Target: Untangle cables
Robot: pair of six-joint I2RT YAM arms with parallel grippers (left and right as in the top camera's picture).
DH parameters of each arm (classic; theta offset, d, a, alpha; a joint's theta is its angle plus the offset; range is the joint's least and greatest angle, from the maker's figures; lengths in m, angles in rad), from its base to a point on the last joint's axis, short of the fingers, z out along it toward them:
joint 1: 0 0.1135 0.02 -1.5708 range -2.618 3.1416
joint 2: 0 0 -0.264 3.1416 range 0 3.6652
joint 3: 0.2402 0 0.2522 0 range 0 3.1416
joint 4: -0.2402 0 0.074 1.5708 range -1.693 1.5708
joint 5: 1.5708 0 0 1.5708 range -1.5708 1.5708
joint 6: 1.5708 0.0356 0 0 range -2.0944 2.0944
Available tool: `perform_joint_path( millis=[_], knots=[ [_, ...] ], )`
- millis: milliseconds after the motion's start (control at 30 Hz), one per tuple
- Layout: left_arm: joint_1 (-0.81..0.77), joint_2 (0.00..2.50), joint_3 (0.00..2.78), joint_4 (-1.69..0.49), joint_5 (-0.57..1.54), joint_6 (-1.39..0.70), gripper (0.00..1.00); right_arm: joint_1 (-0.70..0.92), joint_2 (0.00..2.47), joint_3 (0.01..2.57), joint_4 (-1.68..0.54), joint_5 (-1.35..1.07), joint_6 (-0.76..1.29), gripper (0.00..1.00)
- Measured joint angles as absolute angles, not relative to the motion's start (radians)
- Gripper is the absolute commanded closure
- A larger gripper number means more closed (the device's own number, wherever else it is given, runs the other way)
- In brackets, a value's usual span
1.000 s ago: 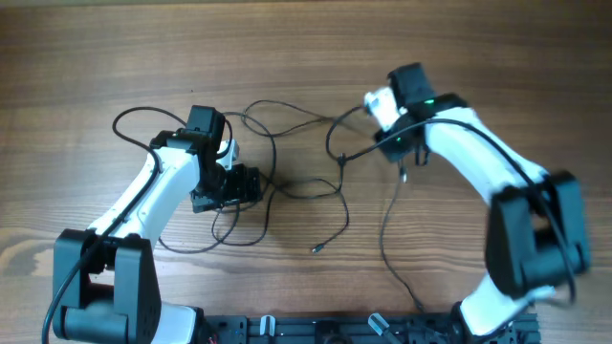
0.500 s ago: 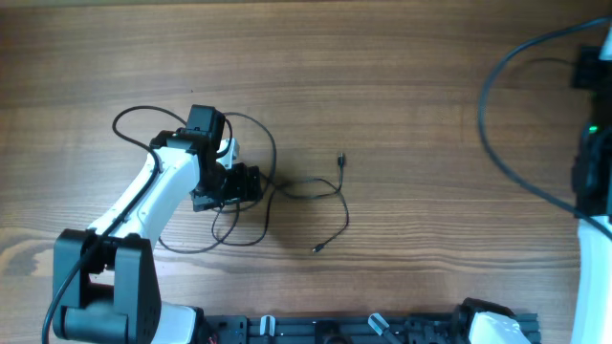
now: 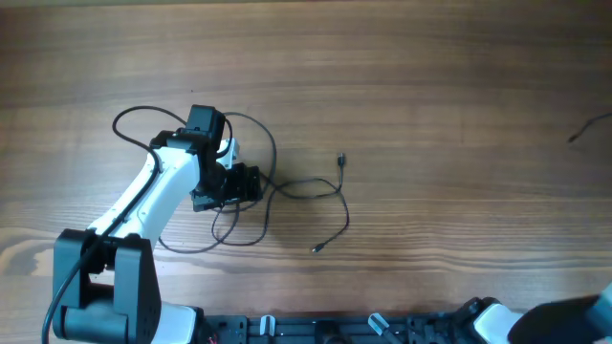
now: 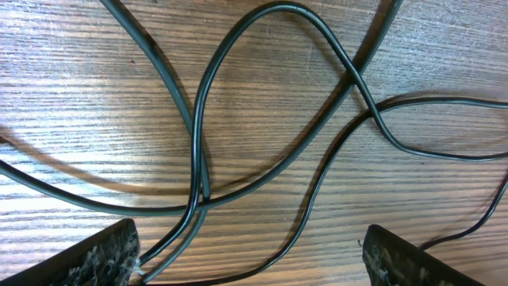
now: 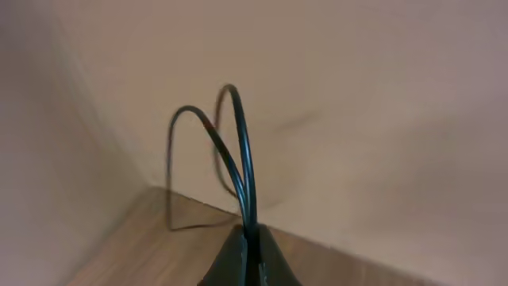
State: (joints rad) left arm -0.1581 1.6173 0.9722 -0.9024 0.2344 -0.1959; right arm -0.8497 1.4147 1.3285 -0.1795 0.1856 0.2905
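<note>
I will next lower my right gripper, tilting from the beige wall toward the wood (image 5: 218,244), to release the doubled black cable there, well away from the looped one.
One thin black cable (image 3: 308,187) lies looped on the wooden table, its silvery plug ends at the middle (image 3: 340,160) and lower down (image 3: 316,248). My left gripper (image 3: 244,183) sits low over its tangled left part, open wide. In the left wrist view several cable strands (image 4: 198,143) cross the wood ahead of the left gripper (image 4: 250,242), and two run beside the left fingertip (image 4: 103,256). My right gripper (image 5: 248,238) is shut on a doubled black cable (image 5: 242,159), lifted toward a beige wall. It is outside the overhead view, where a cable tail (image 3: 585,128) shows at the right edge.
The left arm's own thicker black wire (image 3: 134,115) loops behind its wrist. A rail with clamps (image 3: 316,330) runs along the table's front edge. Part of the right arm's base (image 3: 564,325) shows at the bottom right corner.
The right arm has swung away to the right and up with one cable, leaving the overhead view. That cable is gone from the table's middle. The left arm has not moved.
</note>
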Motion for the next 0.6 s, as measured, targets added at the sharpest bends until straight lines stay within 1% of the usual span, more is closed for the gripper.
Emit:
perform_joint_path(
  millis=[100, 200, 267, 300, 333, 400, 433, 467, 533, 567, 600],
  knots=[
    [-0.158, 1.617, 0.972, -0.905, 0.234, -0.196, 0.08, -0.949, 1.491, 1.328, -0.242, 0.185, 0.459, 0.95],
    [-0.158, 1.617, 0.972, -0.907, 0.234, -0.196, 0.08, -1.040, 1.585, 1.329, -0.345, 0.185, 0.691, 0.96],
    [-0.158, 1.617, 0.972, -0.912, 0.235, -0.196, 0.07, -1.081, 1.661, 1.329, -0.375, 0.184, 0.756, 0.95],
    [-0.158, 1.617, 0.972, -0.913, 0.237, -0.196, 0.07, -1.089, 1.686, 1.329, -0.382, 0.177, 0.773, 0.83],
    [-0.158, 1.617, 0.972, -0.913, 0.239, -0.196, 0.07, -1.098, 1.719, 1.329, -0.382, 0.158, 0.788, 0.77],
    [-0.158, 1.617, 0.972, -0.913, 0.239, -0.196, 0.07, -1.109, 1.776, 1.329, -0.381, 0.109, 0.809, 0.75],
    [-0.158, 1.617, 0.972, -0.913, 0.239, -0.196, 0.07, -1.110, 1.797, 1.329, -0.382, 0.080, 0.817, 0.65],
    [-0.158, 1.617, 0.972, -0.913, 0.239, -0.196, 0.08, -1.110, 1.809, 1.328, -0.382, 0.054, 0.819, 0.57],
    [-0.158, 1.617, 0.972, -0.913, 0.239, -0.196, 0.07, -1.109, 1.814, 1.328, -0.381, 0.002, 0.831, 0.21],
    [-0.158, 1.617, 0.972, -0.913, 0.240, -0.196, 0.08, -1.109, 1.814, 1.328, -0.382, -0.022, 0.834, 0.00],
    [-0.158, 1.617, 0.972, -0.913, 0.242, -0.196, 0.08, -1.109, 1.814, 1.328, -0.389, -0.041, 0.846, 0.00]
  ],
)
